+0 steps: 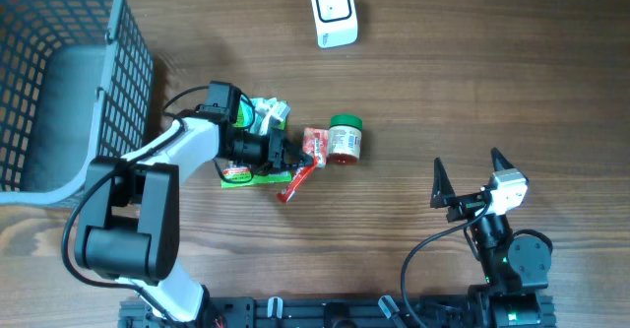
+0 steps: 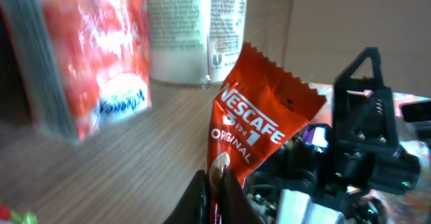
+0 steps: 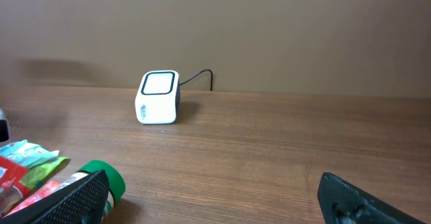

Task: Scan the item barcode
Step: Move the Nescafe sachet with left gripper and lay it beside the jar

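Note:
The bare tabletop on the near side gives the sachet (image 1: 295,182) room, so the left gripper should next move gently toward the green-lidded jar, over the red packet, and let the sachet go.
A red Nescafe sachet (image 2: 259,126) stands upright in the left wrist view, and my left gripper (image 2: 217,190) is shut on its lower edge. From overhead the sachet (image 1: 295,182) hangs at the left gripper (image 1: 298,161), beside a pile of items mid-table. No barcode shows on it. The white scanner (image 1: 334,11) sits at the far edge, its window facing up, well away from the sachet; the right wrist view shows the scanner (image 3: 158,97) too. My right gripper (image 1: 468,182) rests open and empty at the near right, its fingers (image 3: 74,200) wide apart.
A green-lidded jar (image 1: 345,139) and a red packet (image 1: 315,143) lie just right of the left gripper, with a green packet (image 1: 241,176) under the arm. A grey wire basket (image 1: 59,72) fills the far left corner. The scanner's cable runs off the back edge.

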`<state>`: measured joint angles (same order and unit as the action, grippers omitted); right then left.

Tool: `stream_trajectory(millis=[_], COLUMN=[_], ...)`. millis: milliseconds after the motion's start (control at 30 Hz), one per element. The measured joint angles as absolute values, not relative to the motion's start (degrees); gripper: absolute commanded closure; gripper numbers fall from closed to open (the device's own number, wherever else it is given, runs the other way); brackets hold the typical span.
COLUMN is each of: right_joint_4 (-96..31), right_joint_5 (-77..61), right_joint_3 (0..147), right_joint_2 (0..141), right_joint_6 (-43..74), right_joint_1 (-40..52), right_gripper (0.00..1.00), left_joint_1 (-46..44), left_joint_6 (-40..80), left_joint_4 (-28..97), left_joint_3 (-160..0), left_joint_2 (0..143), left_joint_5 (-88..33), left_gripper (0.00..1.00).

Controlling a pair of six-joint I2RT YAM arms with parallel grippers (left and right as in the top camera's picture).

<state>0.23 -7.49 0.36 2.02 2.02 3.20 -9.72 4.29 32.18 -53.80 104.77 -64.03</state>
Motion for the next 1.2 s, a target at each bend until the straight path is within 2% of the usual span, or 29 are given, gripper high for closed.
stream_trajectory(millis=[167, 233, 267, 300, 333, 533, 633, 700, 767, 900, 1133, 1200], right_joint_4=[0.2, 0.2, 0.2, 0.2, 0.2, 0.2, 0.2, 0.2, 0.2, 0.2, 0.2, 0.2], right_joint_5=[-7.5, -7.5, -7.5, -7.5, -7.5, -7.5, -7.5, -7.5, -7.5, -7.5, -7.5, -7.5], right_joint_3=[0.4, 0.4, 0.4, 0.4, 0.4, 0.4, 0.4, 0.4, 0.4, 0.4, 0.4, 0.4], right_joint_2=[2.0, 2.0, 2.0, 2.0, 2.0, 2.0, 2.0, 2.0, 2.0, 2.0, 2.0, 2.0], right_joint_6=[2.0, 2.0, 2.0, 2.0, 2.0, 2.0, 2.0, 2.0, 2.0, 2.0, 2.0, 2.0], right_joint_1=[3.2, 3.2, 3.2, 3.2, 3.2, 3.2, 3.2, 3.2, 3.2, 3.2, 3.2, 3.2], right_gripper=[0.0, 0.0, 0.0, 0.0, 0.0, 0.0, 0.0, 0.0, 0.0, 0.01, 0.0, 0.0], left_joint_1=[-13.8, -14.5, -14.6, -14.7, -14.6, -14.6, -16.1, -19.9, -27.8, -38.0, -39.1, -39.1], left_joint_6=[15.6, 18.2, 18.8, 20.1, 20.6, 21.3, 20.3, 19.2, 18.3, 19.7, 21.5, 21.8], left_joint_4=[19.5, 18.8, 18.7, 18.4, 18.4, 21.1, 28.8, 35.4, 42.2, 43.9, 44.3, 44.1], left_joint_3=[-53.5, -53.5, -53.5, -53.5, -53.5, -55.6, -56.7, -57.4, -57.4, -56.0, -55.8, -55.5], left_joint_2=[104.8, 104.8, 104.8, 104.8, 104.8, 98.1, 89.3, 86.0, 85.7, 87.2, 87.4, 87.4], left_joint_5=[-54.2, -50.6, -49.4, -48.2, -47.5, -39.9, -32.4, -26.2, -17.4, -5.0, 0.2, 0.2], left_gripper=[0.96, 0.79, 0.77, 0.69, 0.64, 0.6, 0.58, 0.57, 0.56, 0.53, 0.52, 0.43])
